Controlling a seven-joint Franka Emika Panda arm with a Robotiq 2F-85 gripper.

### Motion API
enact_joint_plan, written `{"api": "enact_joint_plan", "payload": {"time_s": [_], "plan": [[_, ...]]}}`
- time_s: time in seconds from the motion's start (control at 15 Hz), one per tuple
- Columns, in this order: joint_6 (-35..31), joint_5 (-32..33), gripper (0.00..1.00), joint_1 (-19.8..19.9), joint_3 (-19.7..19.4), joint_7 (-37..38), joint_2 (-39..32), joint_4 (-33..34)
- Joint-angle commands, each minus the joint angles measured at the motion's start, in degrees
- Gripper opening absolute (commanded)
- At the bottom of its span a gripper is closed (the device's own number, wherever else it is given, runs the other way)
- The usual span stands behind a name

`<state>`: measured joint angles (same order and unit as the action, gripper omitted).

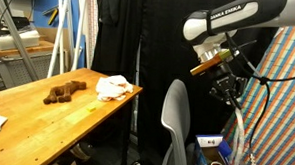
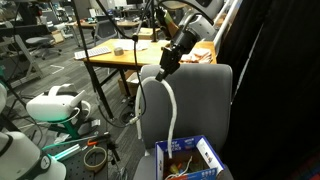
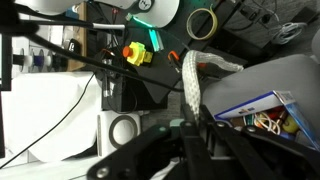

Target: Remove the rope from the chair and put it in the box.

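Note:
I should next move my gripper slightly down and across toward the box to let go of the white rope's top, because one part of the rope hangs outside the box.
A white rope [image 2: 171, 115] hangs from my gripper [image 2: 167, 63] down in front of the grey chair's backrest [image 2: 203, 95], with its lower end near the blue and white box [image 2: 205, 153] on the seat. In the wrist view the rope [image 3: 189, 85] runs up from between my fingers [image 3: 196, 130], which are shut on it, with the box [image 3: 252, 102] and the grey chair [image 3: 275, 72] to the right. In an exterior view the gripper [image 1: 225, 88] is high beside the chair [image 1: 176, 112], and the rope [image 1: 243, 135] dangles below it.
A wooden table [image 1: 46, 113] carries a brown toy [image 1: 63, 91] and a white cloth [image 1: 114, 87]. A patterned cloth wall [image 1: 287, 94] stands behind the arm. A tape roll [image 3: 202, 24] and a red and yellow emergency stop button [image 3: 136, 54] lie on the black bench by the robot's base. White equipment [image 2: 55, 108] sits beside the chair.

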<state>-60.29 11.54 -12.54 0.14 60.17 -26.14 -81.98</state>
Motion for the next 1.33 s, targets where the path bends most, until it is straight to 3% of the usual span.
{"api": "enact_joint_plan", "payload": {"time_s": [0.0,0.6,0.67,0.73,0.93,1.27], "plan": [[-5.5,1.6,0.06,-0.5,-0.2,5.2,3.5,-5.5],[-20.0,5.4,0.07,-0.9,0.1,19.4,7.2,-12.5],[-21.0,5.5,0.36,-0.9,0.1,21.6,7.4,-13.0],[-18.1,4.2,0.11,0.0,0.6,17.6,4.7,-9.8],[-19.5,4.3,0.33,0.0,0.7,20.0,5.4,-10.8],[-19.7,4.4,0.36,0.0,0.7,20.4,5.4,-11.2]]}}
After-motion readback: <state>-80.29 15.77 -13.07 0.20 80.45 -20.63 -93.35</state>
